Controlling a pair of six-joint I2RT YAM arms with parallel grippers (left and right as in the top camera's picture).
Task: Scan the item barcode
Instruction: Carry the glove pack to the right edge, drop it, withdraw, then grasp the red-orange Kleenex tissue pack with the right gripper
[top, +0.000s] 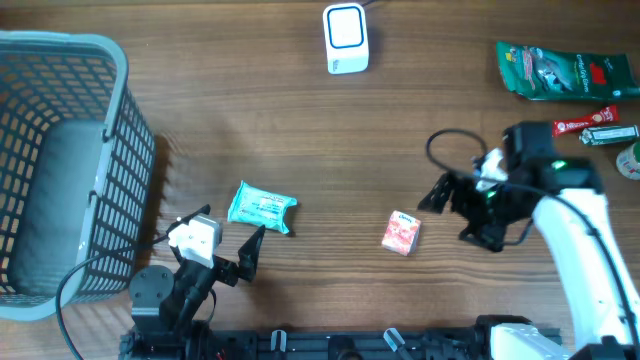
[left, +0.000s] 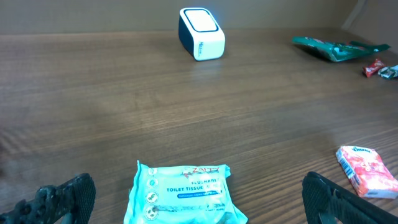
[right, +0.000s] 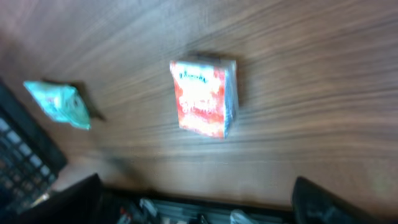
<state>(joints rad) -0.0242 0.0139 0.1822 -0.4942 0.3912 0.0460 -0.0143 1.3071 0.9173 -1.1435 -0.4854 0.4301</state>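
I will move my right gripper down to the left in the overhead view, onto the tissue pack's nearest edge, because the red tissue pack lies flat below my open fingers.
A small red tissue pack lies flat on the wooden table, right of centre. My right gripper hovers just right of it, open and empty, with the pack ahead of the jaws. A teal wipes pack lies left of centre. My left gripper stands open at its near side, with the pack ahead of the jaws, not touching it. The white scanner with a blue-rimmed window stands at the far middle edge.
A tall grey mesh basket fills the left side. A green snack bag and a red candy bar lie at the far right. The right arm's cable loops above its wrist.
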